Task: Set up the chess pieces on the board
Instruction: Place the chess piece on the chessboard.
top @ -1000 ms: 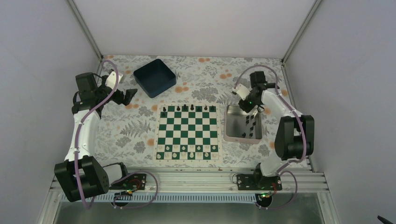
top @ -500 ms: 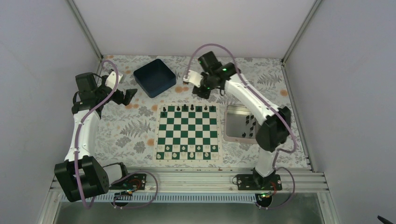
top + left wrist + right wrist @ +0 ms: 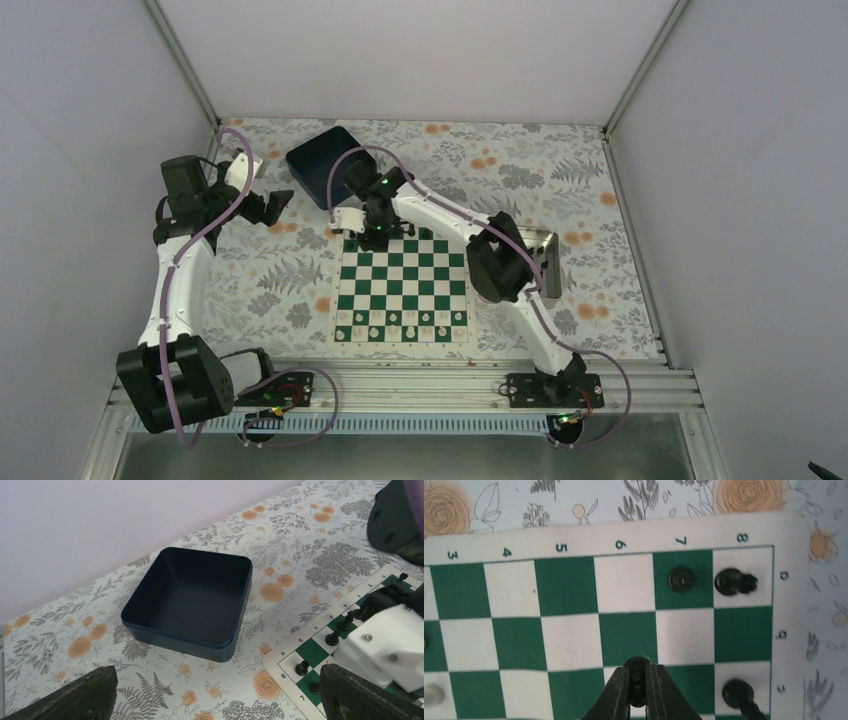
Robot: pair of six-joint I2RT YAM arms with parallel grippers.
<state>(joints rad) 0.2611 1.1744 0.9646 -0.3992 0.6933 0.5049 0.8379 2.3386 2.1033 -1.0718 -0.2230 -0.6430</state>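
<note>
The right gripper lowers next onto the empty square and releases the held pawn there. The white square beside the standing black pawn in the pawn row is that square.
The green-and-white board (image 3: 402, 284) lies mid-table. My right gripper (image 3: 373, 236) hovers over its far left corner, shut on a small black chess piece (image 3: 638, 674) held between the fingertips above a square in the row beside the back row. Other black pieces stand close by (image 3: 681, 578), (image 3: 734, 581), (image 3: 738, 694), and more along the far row (image 3: 441, 232). My left gripper (image 3: 280, 200) is open and empty, off the board's far left, with the board corner (image 3: 300, 652) between its fingers in the left wrist view.
A dark blue bin (image 3: 312, 165) sits at the far left, empty inside (image 3: 190, 600). A silver tray (image 3: 546, 246) right of the board is mostly hidden by the right arm. White pieces (image 3: 400, 320) fill the near rows.
My right arm swung left from the silver tray, past the table's far middle, to the board's far left corner. The left arm has not moved.
</note>
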